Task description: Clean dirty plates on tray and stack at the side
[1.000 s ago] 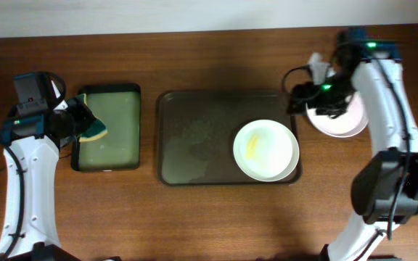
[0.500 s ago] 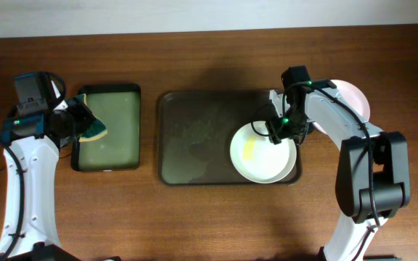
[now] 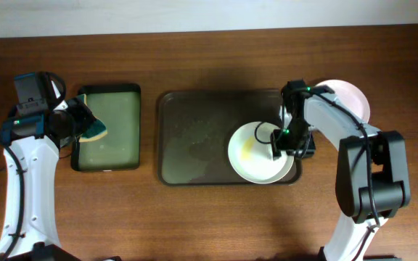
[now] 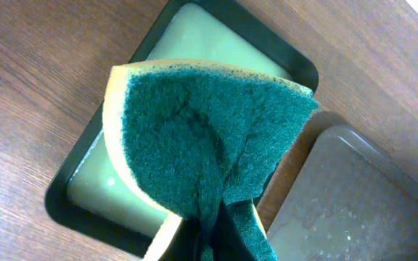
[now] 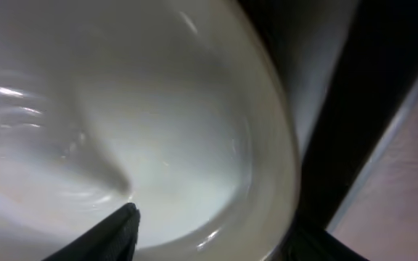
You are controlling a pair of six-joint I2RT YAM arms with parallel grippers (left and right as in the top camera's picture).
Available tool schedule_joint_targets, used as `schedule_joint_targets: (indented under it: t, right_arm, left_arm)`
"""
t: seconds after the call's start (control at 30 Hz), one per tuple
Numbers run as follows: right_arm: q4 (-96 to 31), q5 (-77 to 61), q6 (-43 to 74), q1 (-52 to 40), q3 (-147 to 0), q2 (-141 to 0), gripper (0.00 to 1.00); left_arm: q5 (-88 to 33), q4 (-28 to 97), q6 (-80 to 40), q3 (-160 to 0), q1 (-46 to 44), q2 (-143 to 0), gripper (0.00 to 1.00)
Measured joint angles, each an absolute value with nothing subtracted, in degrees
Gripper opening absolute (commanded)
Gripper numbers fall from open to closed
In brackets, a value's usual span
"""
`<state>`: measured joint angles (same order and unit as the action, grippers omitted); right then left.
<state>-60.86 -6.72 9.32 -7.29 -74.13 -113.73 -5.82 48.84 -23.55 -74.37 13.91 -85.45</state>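
My left gripper will wipe the smeared plate, then return and lower to release the sponge (image 4: 194, 130) in the small black tray (image 4: 107, 187), since the tray lies below it now.
A white plate (image 3: 256, 154) with a yellow smear lies at the right end of the dark brown tray (image 3: 194, 156). My right gripper (image 3: 285, 141) is open and straddles this plate's right rim. In the right wrist view (image 5: 216, 232) one finger rests on the plate's face (image 5: 122, 109) and the other is outside the rim. Another white plate (image 3: 348, 100) lies on the table right of the tray, partly hidden by my right arm. My left gripper (image 3: 75, 123) is shut on a green and yellow sponge (image 4: 194, 130) over the small black tray.
The small black tray (image 3: 118, 145) with a greenish inside sits left of the brown tray, and shows in the left wrist view (image 4: 281, 54). The brown tray's left and middle look wet. Bare wooden table lies in front of both trays.
My right arm came from the side plate to the plate on the tray, then slid down along its right rim. That plate shifted slightly left. The left arm has not moved.
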Motion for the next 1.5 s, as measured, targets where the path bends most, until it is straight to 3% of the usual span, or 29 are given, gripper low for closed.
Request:
schedule_joint_targets:
  t: [0.07, 0.27, 0.43, 0.5, 0.57, 0.63, 0.73, 1.23, 1.4, 1.5]
  right_arm:
    - [-59.48, -6.72, 13.41, -7.27, -71.72, -112.73, 0.53]
    - [-54.54, -8.38, 17.72, -6.61, -69.69, -111.04, 0.04]
    - [-44.45, -16.88, 17.26, -7.25, -69.12, -111.02, 0.04]
    - [-40.99, -17.82, 16.93, -8.45, -68.97, -111.24, 0.21]
    - [-36.01, -18.24, 16.53, -11.0, -68.95, -111.59, 0.26]
    - [-33.98, -18.0, 16.43, -12.73, -68.93, -111.59, 0.25]
    - [-33.76, -17.12, 16.75, -13.13, -68.93, -111.59, 0.04]
    - [-32.88, -16.4, 16.95, -15.27, -68.93, -111.81, 0.04]
    - [-32.91, -16.36, 16.95, -15.27, -68.9, -111.81, 0.04]
    - [-32.93, -16.43, 16.95, -15.4, -68.9, -111.81, 0.04]
  left_arm:
    - [-5.85, 48.9, -23.55, -74.37, 13.89, -85.45, 0.0]
    - [-7.18, 48.73, -23.33, -74.37, 13.45, -85.45, 0.0]
    - [-14.52, 46.89, -17.72, -74.37, 4.86, -86.19, 0.0]
    - [-15.29, 46.78, -17.21, -74.41, 0.34, -87.99, 0.0]
    - [-16.1, 46.26, -16.82, -74.39, -5.8, -91.7, 0.0]
    - [-16.36, 45.15, -16.64, -74.39, -10.07, -94.87, 0.0]
    - [-16.34, 44.31, -16.62, -74.39, -13.43, -96.62, 0.0]
    - [-19.9, 27.55, -26.98, -74.37, -28.16, -111.44, 0.0]
    - [-19.18, 27.59, -29.87, -74.56, -29.04, -115.39, 0.0]
    - [-12.16, 30.26, -29.87, -75.57, -29.95, -115.39, 0.0]
